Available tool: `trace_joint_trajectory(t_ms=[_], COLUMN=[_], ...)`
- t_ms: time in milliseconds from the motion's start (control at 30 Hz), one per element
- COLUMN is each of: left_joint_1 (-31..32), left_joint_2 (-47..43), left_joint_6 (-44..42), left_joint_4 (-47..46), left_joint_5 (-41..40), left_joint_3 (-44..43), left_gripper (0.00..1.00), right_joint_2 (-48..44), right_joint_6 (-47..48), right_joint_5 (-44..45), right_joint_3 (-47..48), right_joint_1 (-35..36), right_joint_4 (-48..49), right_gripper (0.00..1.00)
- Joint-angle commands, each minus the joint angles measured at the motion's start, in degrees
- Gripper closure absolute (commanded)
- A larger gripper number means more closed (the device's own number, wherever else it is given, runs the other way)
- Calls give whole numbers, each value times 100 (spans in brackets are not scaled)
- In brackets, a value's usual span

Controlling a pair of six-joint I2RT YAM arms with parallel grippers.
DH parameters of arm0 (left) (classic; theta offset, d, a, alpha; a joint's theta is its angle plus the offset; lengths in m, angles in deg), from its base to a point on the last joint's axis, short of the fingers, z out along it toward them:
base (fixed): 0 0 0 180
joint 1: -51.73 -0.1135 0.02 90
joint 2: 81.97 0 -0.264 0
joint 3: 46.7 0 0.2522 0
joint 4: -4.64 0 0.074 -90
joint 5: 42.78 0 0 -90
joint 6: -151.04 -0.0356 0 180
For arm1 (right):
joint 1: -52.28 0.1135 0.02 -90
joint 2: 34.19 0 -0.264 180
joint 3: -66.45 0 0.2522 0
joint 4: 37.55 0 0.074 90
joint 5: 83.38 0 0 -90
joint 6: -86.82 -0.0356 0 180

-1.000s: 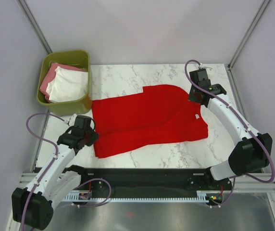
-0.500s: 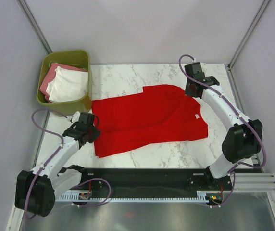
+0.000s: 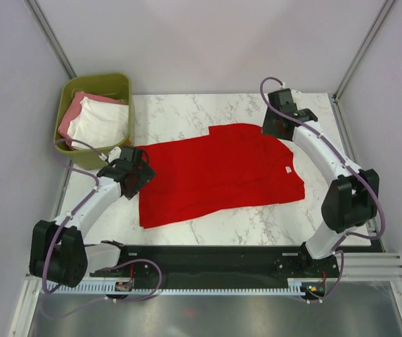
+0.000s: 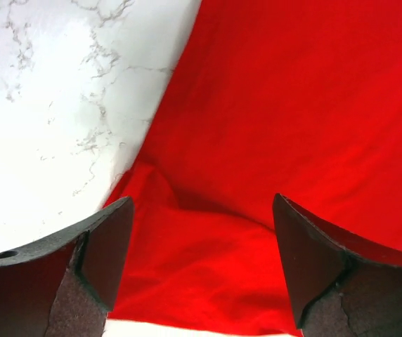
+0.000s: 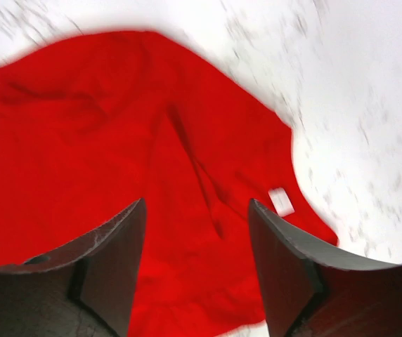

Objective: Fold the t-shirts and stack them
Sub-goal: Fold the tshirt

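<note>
Next, my left gripper will move back and down to close on the t-shirt's near bin-side corner (image 3: 144,224) (image 4: 119,311), since that corner lies below it and nearer my base.
A bright red t-shirt (image 3: 218,172) lies spread, partly folded, on the marble table, with a small white neck label (image 3: 287,169) near its right edge. My left gripper (image 3: 139,170) hangs over the shirt's left edge, open, red cloth (image 4: 257,140) below and between its fingers (image 4: 109,246). Over the shirt's far right corner my right gripper (image 3: 275,126) stands open too, nothing between its jaws. The right wrist view shows the shirt (image 5: 117,140) and its label (image 5: 282,201) beneath. A white t-shirt (image 3: 99,123) and a pink one (image 3: 71,112) lie folded in the bin.
The olive-green bin (image 3: 120,84) stands at the table's far left corner, close behind my left arm. Bare marble (image 3: 187,112) shows behind the shirt and along the near edge (image 3: 257,225). Grey walls enclose the table on three sides.
Both grippers were shut and now stand open. My left gripper has moved up and right onto the shirt's left edge. My right gripper has shifted left to the shirt's far corner.
</note>
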Motion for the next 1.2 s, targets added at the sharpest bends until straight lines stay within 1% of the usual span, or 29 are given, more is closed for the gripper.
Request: trace_joint_trajectory(t_ms=[0, 33, 67, 100, 133, 167, 233, 300, 400, 467, 567, 800, 967, 1067, 1167], left_joint_1=[-15, -15, -15, -15, -15, -15, -15, -15, -15, -15, -15, -15, -15, -15, -6], left_joint_2=[-269, -434, -532, -637, -908, -1041, -1331, -1709, -1948, -1948, -1869, -1684, -1667, -1640, -1649], left_joint_6=[-121, -69, 36, 107, 177, 378, 607, 915, 1153, 1180, 1101, 1004, 1021, 1144, 1328], left_joint_4=[821, 1016, 1131, 1228, 1385, 1448, 1588, 1615, 1607, 1615, 1615, 1615, 1624, 1633, 1642], left_joint_5=[-59, 21, 126, 336, 451, 539, 750, 943, 1145, 1260, 1331, 1375, 1445, 1672, 1805], left_joint_3=[-521, -549, -531, -488, -418, -269, -84, 197, 479, 593, 611, 629, 682, 778, 901], left_gripper=[13, 13, 14, 14, 14, 16, 17, 19, 22, 22, 22, 22, 22, 23, 23], right_joint_2=[-907, -1396, -1662, -1926, -2459, -2717, -3261, -3361, -3335, -3309, -3203, -2466, -1956, -1815, -1709], right_joint_6=[-512, -801, -978, -1127, -1434, -1550, -1813, -1955, -2008, -2025, -2113, -2342, -2386, -2403, -2395], right_joint_5=[87, 52, -96, -167, -264, -343, -405, -414, -571, -686, -695, -696, -660, -616, -520], right_joint_3=[-896, -1195, -1824, -2135, -2425, -2968, -3384, -3842, -4264, -4448, -4581, -4819, -4836, -4915, -4881], right_joint_1=[-139, -262, -341, -420, -578, -632, -728, -737, -939, -1027, -1054, -1124, -1361, -1476, -1573], right_joint_4=[-359, -446, -473, -491, -508, -517, -631, -640, -413, -228, 62, 922, 1152, 1310, 1451], right_gripper=[34, 36, 36, 36, 36, 36, 39, 41, 48, 49, 49, 48, 48, 50, 72])
